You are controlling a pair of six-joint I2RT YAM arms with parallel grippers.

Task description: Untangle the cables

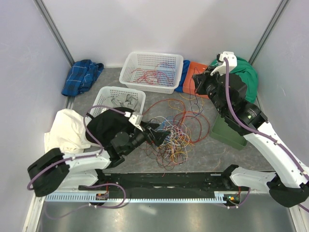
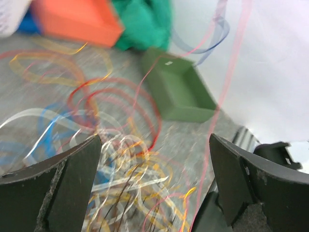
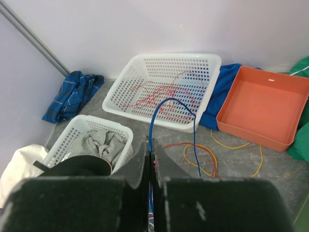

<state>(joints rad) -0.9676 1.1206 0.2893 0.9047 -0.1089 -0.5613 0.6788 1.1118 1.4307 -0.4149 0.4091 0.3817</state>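
I should next move my left gripper across the tangle to straddle the thin red cable's upright part (image 2: 216, 117), hanging to its right in the wrist view.
A loose tangle of thin red, orange, yellow, blue and white cables (image 1: 175, 131) lies on the grey table centre. My left gripper (image 1: 160, 134) is open, low over the tangle's left side; the wrist view shows blurred cables (image 2: 130, 164) between its wide-apart fingers. My right gripper (image 1: 199, 82) is raised at the back right, shut on a blue cable (image 3: 159, 108) that loops up from its fingertips and drops back to the table. Red cables (image 3: 164, 94) lie in the large white basket (image 1: 135, 65).
A smaller white basket (image 1: 107, 93) holds grey cloth. An orange tray (image 3: 289, 140), a green bin (image 1: 223, 134), green cloth (image 1: 248, 72), blue cloth (image 1: 184, 77), a plaid cloth (image 1: 82, 75) and a white cloth (image 1: 67, 128) ring the tangle.
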